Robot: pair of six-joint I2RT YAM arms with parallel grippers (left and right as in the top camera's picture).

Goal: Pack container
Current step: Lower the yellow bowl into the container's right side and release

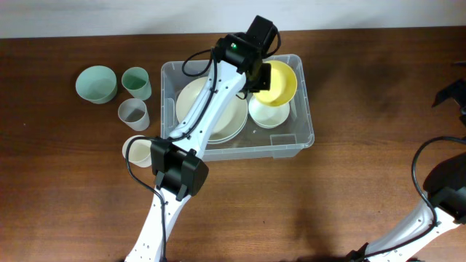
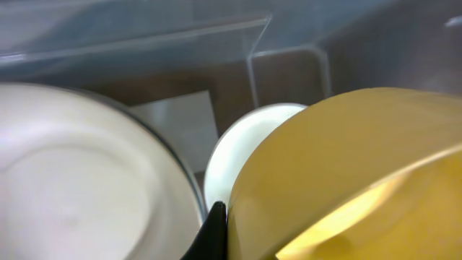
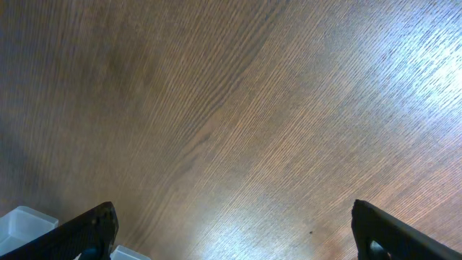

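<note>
Next, my left gripper moves down and back to release the yellow bowl's rim over the white bowl (image 1: 269, 114) (image 2: 242, 148). This is because the held bowl still hangs above its far side.
The clear container (image 1: 309, 109) stands mid-table and holds a stack of white plates (image 1: 231, 120) and a white bowl (image 1: 269, 114). My left gripper (image 1: 261, 78) is shut on the rim of a yellow bowl (image 1: 280, 81), which hangs tilted over the container's back right part, above the white bowl. In the left wrist view the yellow bowl (image 2: 346, 166) fills the right side. One black fingertip (image 2: 214, 231) presses against its outer wall, with the white bowl (image 2: 242, 148) and plates (image 2: 79, 180) behind it. My right gripper (image 3: 234, 227) is open over bare wood.
Left of the container stand a mint bowl (image 1: 96, 83), a green cup (image 1: 136, 81), a grey see-through cup (image 1: 132, 113) and a cream cup (image 1: 137, 151) partly under the left arm. The right arm (image 1: 450, 96) is at the far right edge.
</note>
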